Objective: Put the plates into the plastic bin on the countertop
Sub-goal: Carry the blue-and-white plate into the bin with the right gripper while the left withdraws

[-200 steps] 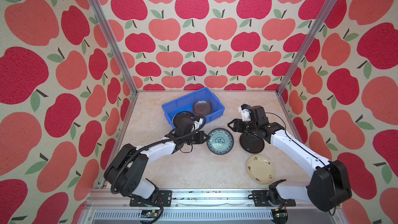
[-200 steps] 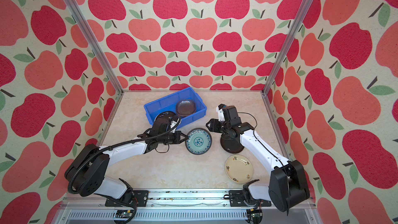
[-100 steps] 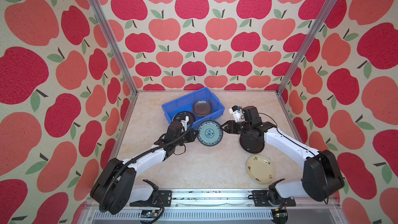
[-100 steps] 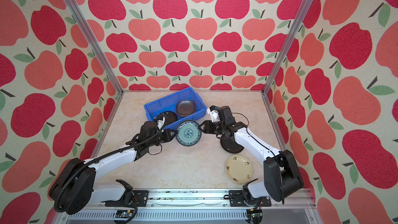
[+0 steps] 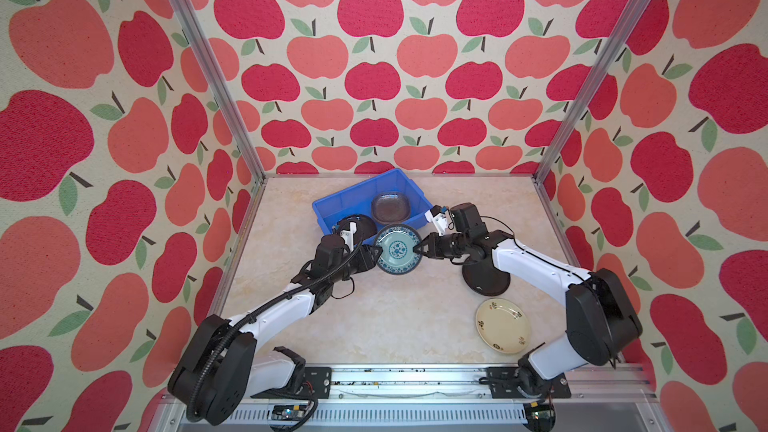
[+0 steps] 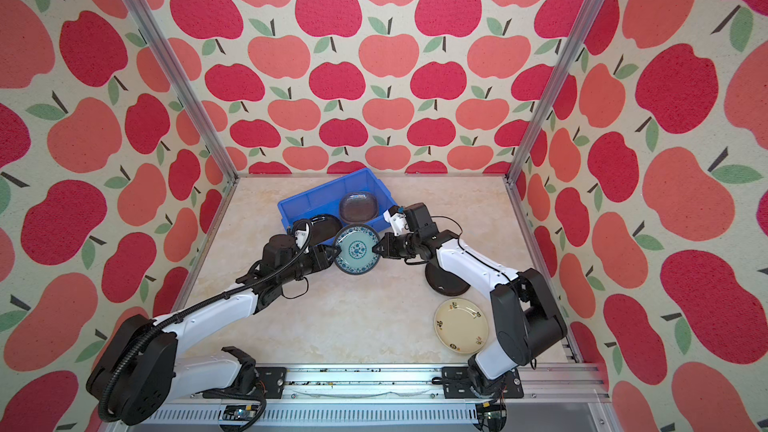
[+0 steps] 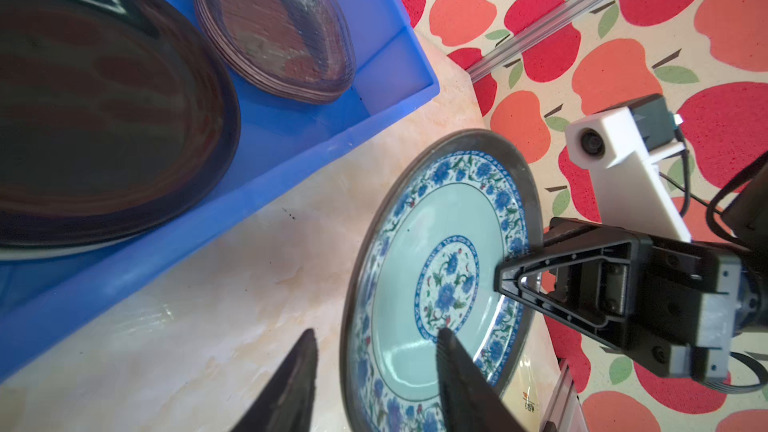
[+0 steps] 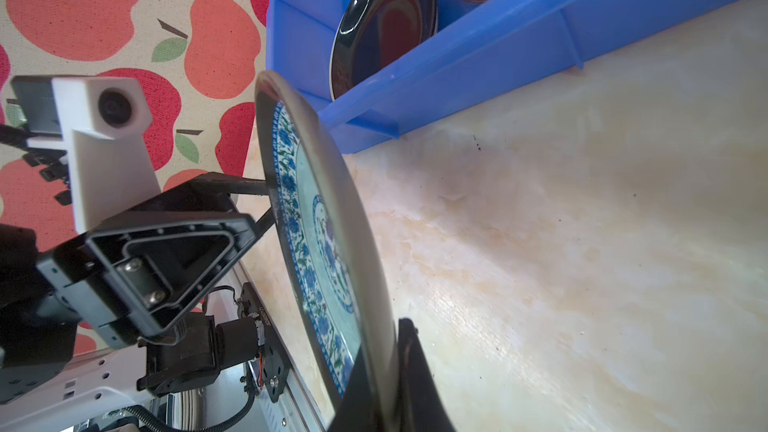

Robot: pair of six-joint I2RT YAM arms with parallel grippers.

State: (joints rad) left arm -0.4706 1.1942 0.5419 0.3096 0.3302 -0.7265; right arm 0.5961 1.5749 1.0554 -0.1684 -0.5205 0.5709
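Note:
My right gripper is holding my teal-blue plate and should move outward over the bin's near side and down to release it there, since the black plate (image 6: 324,227) (image 8: 387,24) lies outward, behind that side.
A teal-blue patterned plate (image 5: 398,249) (image 6: 356,249) hangs tilted above the countertop (image 5: 395,326), just in front of the blue plastic bin (image 5: 349,201) (image 6: 311,201). My right gripper (image 5: 417,248) (image 8: 382,351) is shut on its right rim. At the plate's left rim my left gripper (image 5: 376,253) (image 7: 376,332) is open, one finger on each side of the rim (image 7: 440,276). In the bin lie a glossy black plate (image 5: 357,224) (image 7: 104,118) and a stack of smoky glass plates (image 5: 390,207) (image 7: 278,27).
A second black plate (image 5: 484,276) lies on the countertop, partly under my right arm. A cream floral-marked plate (image 5: 503,331) lies nearer the front right. Apple-patterned walls and aluminium rails close in the sides and back.
The teal plate has moved left and back towards the bin in my left gripper. My right gripper came in and shut on its right rim, and my left jaws opened.

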